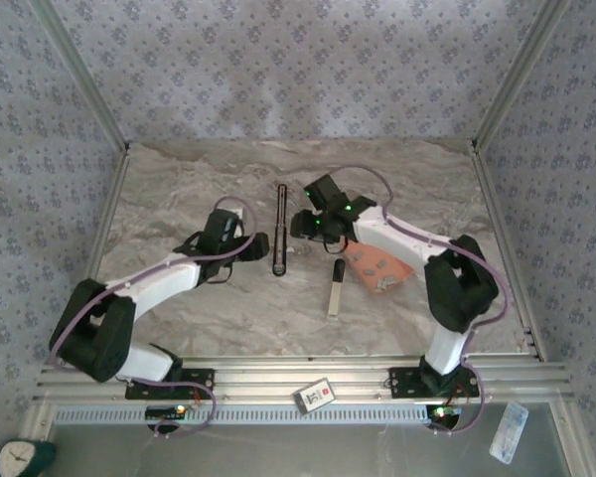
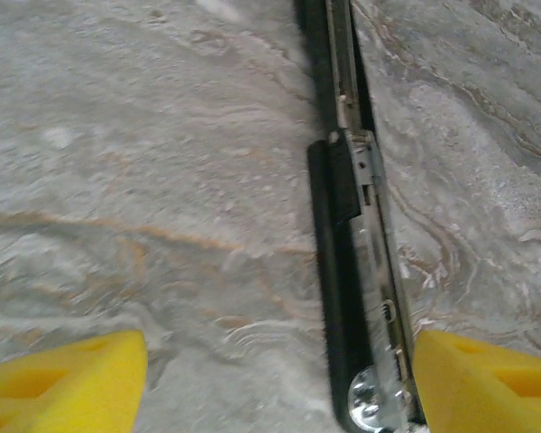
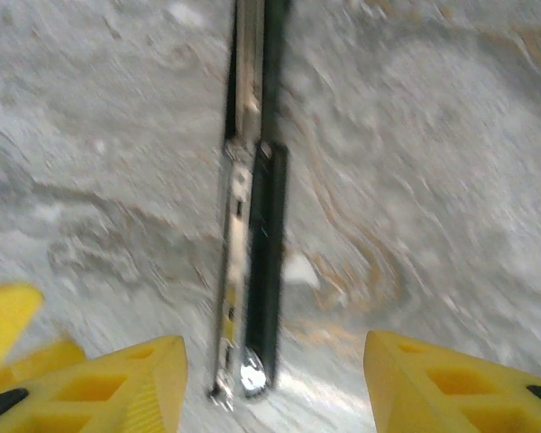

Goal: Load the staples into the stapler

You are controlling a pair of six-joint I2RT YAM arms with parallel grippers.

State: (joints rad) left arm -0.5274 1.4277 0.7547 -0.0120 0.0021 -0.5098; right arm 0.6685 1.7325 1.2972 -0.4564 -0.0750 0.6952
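Observation:
The right gripper brings its open fingers back and down to the pale bar's dark end [image 1: 339, 269] next. That end is the bar's nearest part and lies back toward the base and below.
The stapler [image 1: 280, 229] lies folded out flat on the marble table, a long thin black bar with a metal channel, running front to back. My left gripper [image 1: 261, 246] sits at its near end from the left, my right gripper [image 1: 303, 224] beside its middle from the right. In the left wrist view the stapler [image 2: 356, 271] lies between the yellow fingertips [image 2: 487, 379], close against the right one, and the left gripper [image 2: 279, 388] is open. The right gripper [image 3: 275, 383] is open too, with the stapler's end [image 3: 257, 271] between its fingers. A pale flat tool with a black end [image 1: 335, 288] lies right of the stapler.
An orange packet [image 1: 377, 266] lies under the right forearm. A small card [image 1: 315, 395] rests on the front rail, with a clock [image 1: 20, 459] and a plastic packet [image 1: 509, 432] beyond the table's near edge. Patterned walls close in three sides.

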